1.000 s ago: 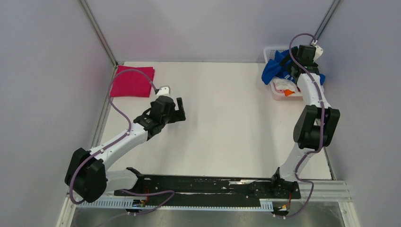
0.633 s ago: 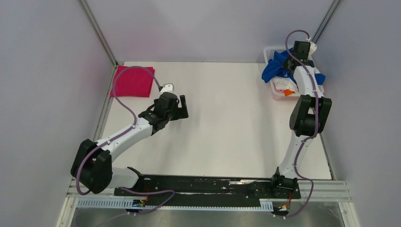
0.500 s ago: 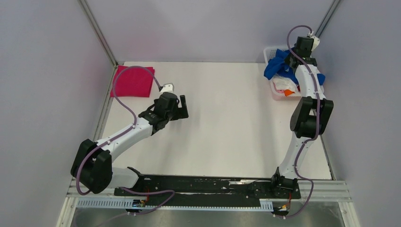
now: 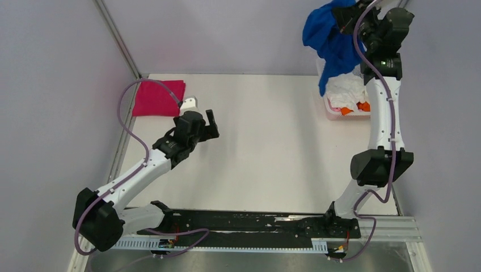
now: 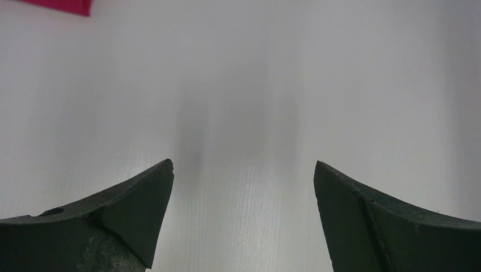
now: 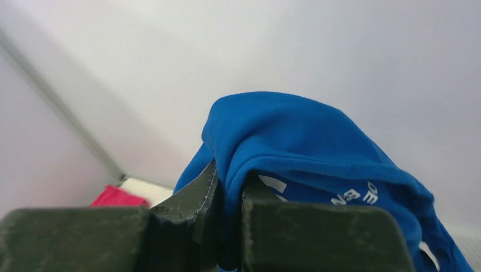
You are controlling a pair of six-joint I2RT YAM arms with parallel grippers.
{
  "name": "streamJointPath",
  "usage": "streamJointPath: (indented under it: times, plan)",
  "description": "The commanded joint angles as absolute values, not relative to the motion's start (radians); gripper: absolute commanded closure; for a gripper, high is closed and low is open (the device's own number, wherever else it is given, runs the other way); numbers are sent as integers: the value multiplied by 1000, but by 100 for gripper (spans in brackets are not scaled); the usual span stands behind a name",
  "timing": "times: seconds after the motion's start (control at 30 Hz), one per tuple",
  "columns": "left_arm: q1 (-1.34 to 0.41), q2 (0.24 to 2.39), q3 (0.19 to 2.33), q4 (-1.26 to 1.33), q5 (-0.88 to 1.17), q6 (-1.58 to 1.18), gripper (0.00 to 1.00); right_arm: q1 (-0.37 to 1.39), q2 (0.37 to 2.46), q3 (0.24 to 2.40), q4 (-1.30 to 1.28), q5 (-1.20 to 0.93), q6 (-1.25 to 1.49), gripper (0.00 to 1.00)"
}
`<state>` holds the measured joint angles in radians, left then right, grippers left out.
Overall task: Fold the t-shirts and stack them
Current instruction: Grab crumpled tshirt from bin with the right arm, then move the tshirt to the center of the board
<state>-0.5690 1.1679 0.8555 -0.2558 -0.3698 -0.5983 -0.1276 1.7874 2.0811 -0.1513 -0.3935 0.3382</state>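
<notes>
My right gripper carries the royal blue t-shirt away from the basket next, then back and down over the table's middle (image 4: 262,135), which is empty.
High at the back right, my right gripper (image 4: 344,12) is shut on the royal blue t-shirt (image 4: 329,39), which hangs from it over the basket. In the right wrist view the blue t-shirt (image 6: 295,136) with white lettering is pinched between the jaws of the right gripper (image 6: 230,198). White and orange t-shirts (image 4: 349,93) lie in the basket below. A folded magenta-pink t-shirt (image 4: 159,97) lies flat at the table's back left; its corner (image 5: 65,4) shows in the left wrist view. My left gripper (image 4: 211,122) hovers open over bare table, and the left gripper (image 5: 244,175) holds nothing.
The white lattice basket (image 4: 330,110) stands at the table's back right corner, against the wall. Metal frame posts (image 4: 116,37) rise at both back corners. The white table (image 4: 266,147) spreads between the arms.
My right gripper closed on the blue t-shirt in the basket and lifted it high above the basket. The left arm shifted slightly left and back.
</notes>
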Motion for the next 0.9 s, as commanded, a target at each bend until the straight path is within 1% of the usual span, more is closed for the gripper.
streamJointPath:
  times: [0.0,0.23,0.3,0.37,0.43,0.5,0.57,0.63,0.67,0.73,0.77,0.8,0.87]
  plan:
    - [-569,1106,852,-343,-498,-629,0,-9,1749,2160,-66,-708,337,100]
    - [-569,1009,827,-481,-596,-694,0,221,1739,2128,-102,-974,262,100]
    - [-568,979,815,-515,-609,-719,0,257,1722,2071,-126,-1050,224,100]
    - [-569,952,804,-546,-621,-740,0,266,1676,1958,-140,-1085,199,100]
    - [-568,932,796,-569,-629,-755,0,261,1598,1784,-163,-1034,140,97]
    - [-568,916,789,-590,-632,-774,0,253,1498,1556,-184,-913,47,93]
    - [-567,907,785,-614,-635,-793,0,240,1417,1340,-193,-735,-35,88]
    - [-566,904,780,-641,-636,-815,0,217,1369,1165,-193,-478,-14,84]
    - [-566,905,776,-655,-632,-821,0,193,1359,1101,-195,-363,23,71]
    - [-563,907,764,-661,-616,-837,0,137,1358,1024,-215,-164,115,26]
    - [-561,909,759,-657,-608,-840,0,116,1361,1008,-238,-81,161,11]
    - [-561,915,750,-645,-590,-840,0,106,1362,1000,-265,2,196,2]
    - [-558,934,746,-622,-559,-837,0,104,1352,992,-309,81,232,0]
